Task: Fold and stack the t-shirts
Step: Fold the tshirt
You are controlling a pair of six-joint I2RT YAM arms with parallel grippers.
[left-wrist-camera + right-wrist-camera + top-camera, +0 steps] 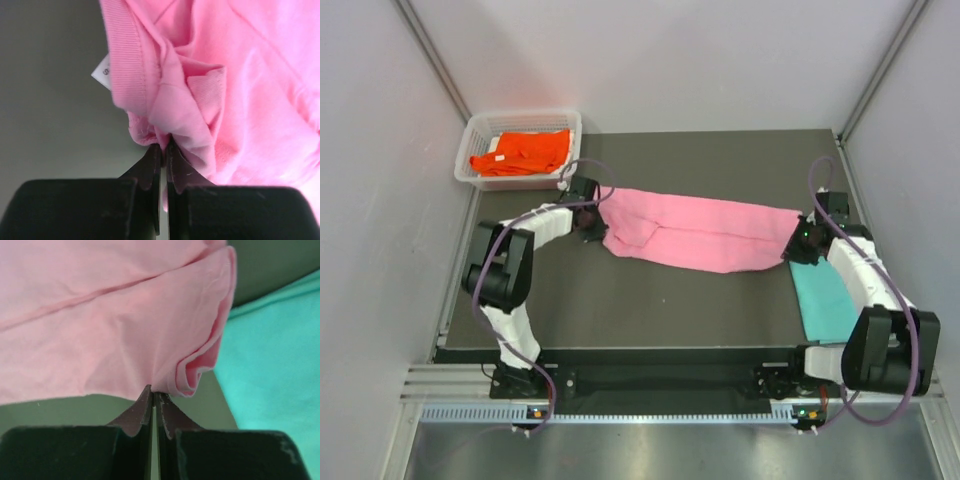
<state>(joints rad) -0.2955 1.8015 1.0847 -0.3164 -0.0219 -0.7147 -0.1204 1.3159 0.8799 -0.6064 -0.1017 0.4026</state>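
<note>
My left gripper holds the collar end and needs to carry it outward next, onto the bare mat beside the basket, and let go of it there, because the light pink t-shirt (700, 230) lies crosswise.
The light pink t-shirt (700, 230) lies stretched across the middle of the dark mat, folded lengthwise. My left gripper (592, 222) is shut on its left end; the left wrist view shows the bunched fabric by the collar pinched at my fingertips (163, 147) and the white label (102, 72) sticking out free. My right gripper (798, 243) is shut on the shirt's right end, its hem (195, 375) pinched at my fingertips (152, 392). The teal t-shirt (823, 298) lies flat at the right, partly under my right arm; it also shows in the right wrist view (275, 355). The bright orange t-shirt (523, 151) lies in the basket.
A white plastic basket (472, 172) with slotted sides stands at the back left corner of the mat (660, 300). Grey walls close in the left, back and right sides. A metal rail (650, 385) runs along the near edge by the arm bases.
</note>
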